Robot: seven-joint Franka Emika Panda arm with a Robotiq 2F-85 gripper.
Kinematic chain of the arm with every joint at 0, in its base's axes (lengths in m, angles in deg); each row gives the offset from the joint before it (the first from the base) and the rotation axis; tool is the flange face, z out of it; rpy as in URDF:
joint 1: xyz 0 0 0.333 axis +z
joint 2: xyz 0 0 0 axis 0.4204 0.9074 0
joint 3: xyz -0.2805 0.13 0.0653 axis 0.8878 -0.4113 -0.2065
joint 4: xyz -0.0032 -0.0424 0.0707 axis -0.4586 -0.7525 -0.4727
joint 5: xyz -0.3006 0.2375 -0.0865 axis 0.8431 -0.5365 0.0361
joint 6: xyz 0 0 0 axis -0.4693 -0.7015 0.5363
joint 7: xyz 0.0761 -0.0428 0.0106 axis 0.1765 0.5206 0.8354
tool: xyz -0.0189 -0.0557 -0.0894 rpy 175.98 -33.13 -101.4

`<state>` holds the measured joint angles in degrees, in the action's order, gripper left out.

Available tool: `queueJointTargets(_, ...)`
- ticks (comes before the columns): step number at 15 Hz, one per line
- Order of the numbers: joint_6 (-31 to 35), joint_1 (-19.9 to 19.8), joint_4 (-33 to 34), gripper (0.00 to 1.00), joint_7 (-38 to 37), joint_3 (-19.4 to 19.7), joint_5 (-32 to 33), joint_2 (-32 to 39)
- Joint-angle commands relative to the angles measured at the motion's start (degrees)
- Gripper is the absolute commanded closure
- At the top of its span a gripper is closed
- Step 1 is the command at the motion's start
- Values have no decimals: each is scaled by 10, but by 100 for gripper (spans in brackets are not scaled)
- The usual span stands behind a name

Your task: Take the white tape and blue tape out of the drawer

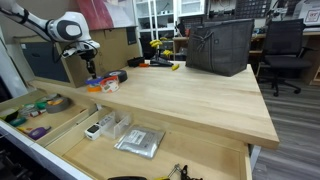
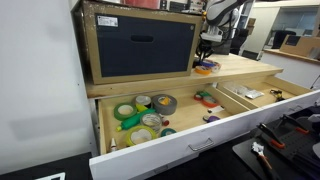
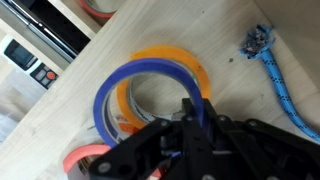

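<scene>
I will next turn my gripper and lower it onto the orange roll [image 3: 178,56] to release the blue tape [image 3: 108,92] there, because the orange roll is just below the ring I am holding.
My gripper [image 3: 195,118] is shut on the rim of the blue tape [image 3: 108,92], a thin blue ring lying over the orange roll [image 3: 185,62] on the workbench top. In both exterior views the gripper [image 1: 90,64] [image 2: 207,56] is low over a small pile of rolls [image 1: 105,84] [image 2: 205,68] at the far end of the bench. The long light-wood drawer [image 1: 70,142] [image 2: 200,142] stands open below. Several rolls lie in its end compartment, among them a whitish roll [image 2: 150,121]; I cannot tell whether it is the white tape.
A black bin [image 1: 220,45] [image 2: 140,45] stands on the bench. A blue braided cable [image 3: 276,78] lies beside the rolls, and a pink-red item [image 3: 85,158] lies under the gripper's edge. Other drawer compartments hold small parts [image 1: 138,142]. Office chairs stand behind the bench.
</scene>
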<state>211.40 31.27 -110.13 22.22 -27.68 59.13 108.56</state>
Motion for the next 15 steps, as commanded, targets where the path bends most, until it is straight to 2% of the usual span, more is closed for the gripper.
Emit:
queueJointTargets(1,-28,11,50,97,-15,4,-10,29)
queueJointTargets(9,-20,16,71,97,-26,1,-15,45)
queueJointTargets(15,8,22,53,97,-24,-3,-12,37)
